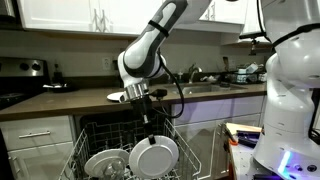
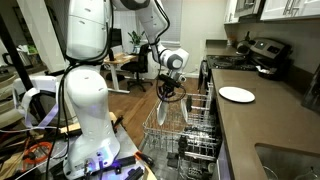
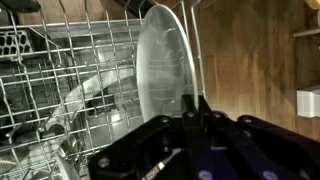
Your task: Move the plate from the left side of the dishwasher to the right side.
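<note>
The upright plate is still hanging above the rack wires, so the robot next needs to lower the plate onto the wires on the robot base's side and release the plate's rim.
My gripper [image 1: 150, 128] is shut on the rim of the small white round plate [image 1: 154, 157] and holds it upright over the pale grey wire rack [image 1: 88, 135] of the open dishwasher. In an exterior view the plate [image 2: 166, 113] hangs edge-on below the gripper [image 2: 170, 97], above the rack [image 2: 190, 125]. In the wrist view the plate [image 3: 165, 70] stands on edge between the fingers [image 3: 196, 108], with the rack's tines [image 3: 60, 90] beside it.
A wider white dish [image 1: 104, 162] sits in the rack next to the held plate. Another white plate [image 2: 237, 94] lies on the dark countertop [image 2: 262, 120]. A white robot base [image 2: 85, 110] stands by the dishwasher. A wooden floor lies beyond the rack.
</note>
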`<state>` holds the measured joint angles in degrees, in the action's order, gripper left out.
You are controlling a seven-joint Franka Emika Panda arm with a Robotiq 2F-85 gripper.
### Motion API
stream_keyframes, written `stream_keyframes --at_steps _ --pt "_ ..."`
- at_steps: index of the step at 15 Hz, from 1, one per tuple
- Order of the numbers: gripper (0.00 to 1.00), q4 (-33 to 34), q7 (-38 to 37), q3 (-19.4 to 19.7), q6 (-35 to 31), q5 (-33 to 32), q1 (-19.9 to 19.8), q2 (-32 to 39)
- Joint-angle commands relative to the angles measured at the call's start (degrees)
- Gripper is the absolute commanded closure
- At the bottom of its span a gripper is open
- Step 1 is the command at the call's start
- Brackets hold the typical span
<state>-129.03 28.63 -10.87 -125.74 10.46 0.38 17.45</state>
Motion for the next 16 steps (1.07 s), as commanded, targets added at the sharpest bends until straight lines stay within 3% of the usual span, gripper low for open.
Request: stream_keyframes --at_steps 1,16 --pt "0.98 -0.91 -0.72 -0.20 -0.16 1.98 0.33 -0.32" --pt "0.98 0.59 -0.93 -0.84 -5.22 0.95 0.13 7.09"
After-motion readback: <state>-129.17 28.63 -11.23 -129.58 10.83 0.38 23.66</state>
